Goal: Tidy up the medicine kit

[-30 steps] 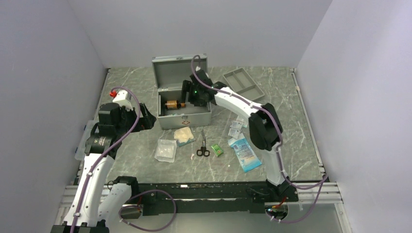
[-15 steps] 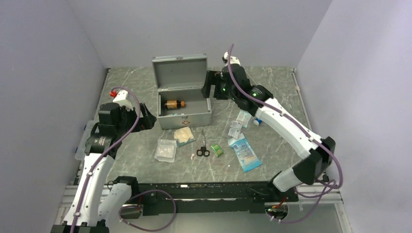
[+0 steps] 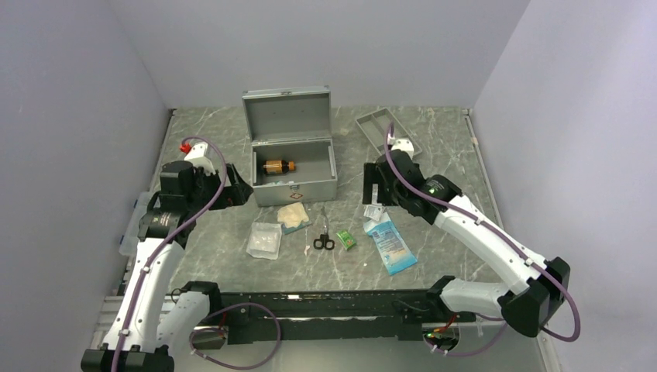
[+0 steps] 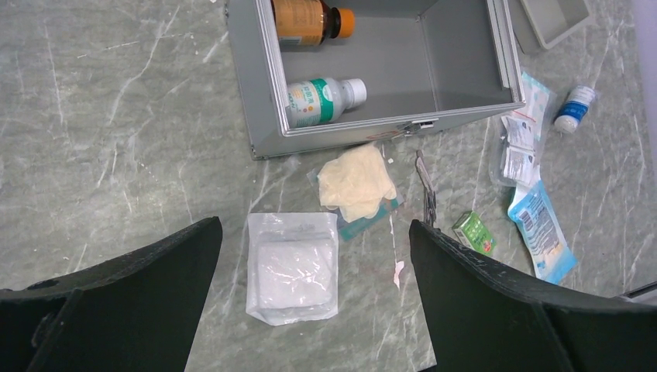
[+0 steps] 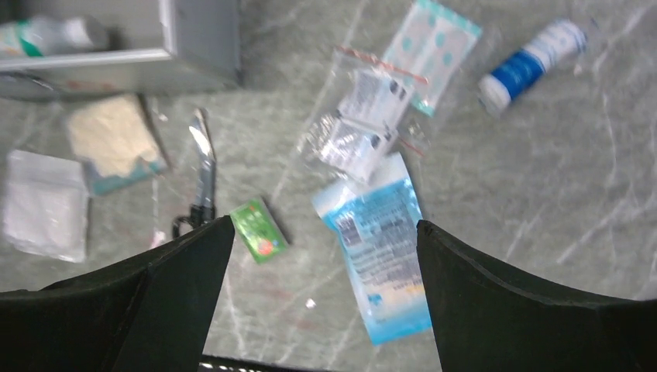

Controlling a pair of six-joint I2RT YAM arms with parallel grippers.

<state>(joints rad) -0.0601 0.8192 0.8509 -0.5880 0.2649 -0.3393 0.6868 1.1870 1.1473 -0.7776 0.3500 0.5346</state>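
I will move my right gripper back and down onto the printed middle of the blue packet, clear of the sachets that overlap the packet's far end.
The medicine kit is a silver-grey metal case standing open at the back middle, lid upright. An amber bottle lies inside. The left wrist view also shows the kit, with the amber bottle and a white bottle with a green label in it. My left gripper is open and empty, left of the kit; in its own view it hangs over a gauze packet. My right gripper is open and empty, right of the kit, above the sachets.
In front of the kit lie the gauze packet, gloves, scissors, a small green box and a blue packet. A blue-and-white bottle lies further right. A grey divided tray sits at the back right.
My right arm has drawn out of the kit, swung right, then come nearer and now hangs over the sachets. The left arm has barely shifted.
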